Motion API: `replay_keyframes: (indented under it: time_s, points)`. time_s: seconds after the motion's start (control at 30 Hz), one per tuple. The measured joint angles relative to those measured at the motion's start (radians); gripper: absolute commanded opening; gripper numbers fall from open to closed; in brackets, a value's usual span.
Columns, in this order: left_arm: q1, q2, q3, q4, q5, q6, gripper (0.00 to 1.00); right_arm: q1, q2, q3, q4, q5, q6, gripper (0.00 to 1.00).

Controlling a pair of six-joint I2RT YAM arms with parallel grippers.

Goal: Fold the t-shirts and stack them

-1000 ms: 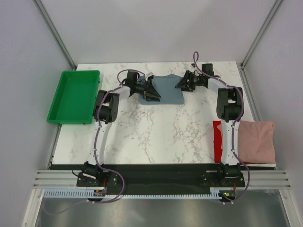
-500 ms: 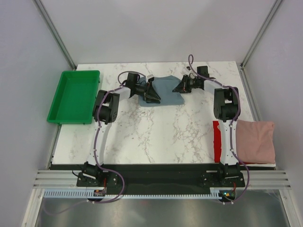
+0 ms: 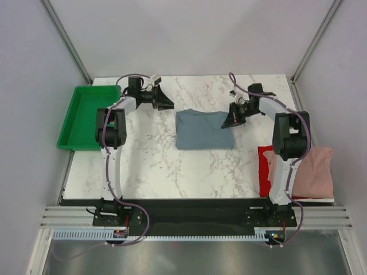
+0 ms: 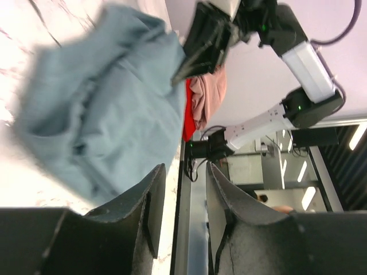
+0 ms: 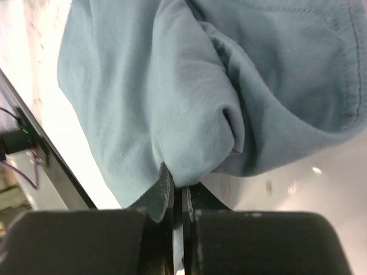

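Note:
The pink t-shirt [image 3: 312, 172] lies back from my right gripper and to its right in the top view, so that gripper should carry the folded blue t-shirt over it and release.
The slate blue-grey t-shirt [image 3: 203, 129] lies folded into a rough rectangle on the marble table, mid-back. My right gripper [image 3: 230, 121] is at its right edge, and the right wrist view shows the jaws [image 5: 178, 192] shut, pinching a fold of the blue cloth [image 5: 200, 86]. My left gripper [image 3: 167, 104] hovers off the shirt's back-left corner; its fingers [image 4: 184, 169] are open with nothing between them, and the shirt [image 4: 103, 109] lies ahead of them. The dusty pink t-shirt [image 3: 312, 172] rests folded on the bright red one [image 3: 264, 172] at the table's near right edge.
A green plastic tray [image 3: 92, 117] stands at the table's left edge, beside the left arm's elbow. Grey walls and metal frame posts close in the back and the sides. The right arm's lower link runs over the red shirt.
The blue-grey shirt has shifted from the back edge toward the middle and lies flatter. The left gripper let go and drew back left. The right gripper shut on the shirt's right edge.

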Motion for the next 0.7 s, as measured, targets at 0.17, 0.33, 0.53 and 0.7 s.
replay_keyframes:
  time_s: [0.17,0.33,0.53,0.7]
  points:
    - [0.044,-0.002,0.026,0.016,0.0,-0.026,0.44,-0.053,-0.166,-0.082,-0.163,0.065,-0.179,0.0]
    - [0.029,-0.033,-0.006,0.045,0.0,-0.058,0.44,-0.07,-0.322,-0.154,-0.314,0.124,-0.319,0.0]
    - [0.017,-0.111,-0.008,0.077,0.0,-0.081,0.44,-0.067,-0.495,-0.224,-0.467,0.18,-0.422,0.0]
    - [0.018,-0.177,-0.008,0.108,0.0,-0.096,0.44,-0.091,-0.649,-0.248,-0.556,0.219,-0.452,0.0]
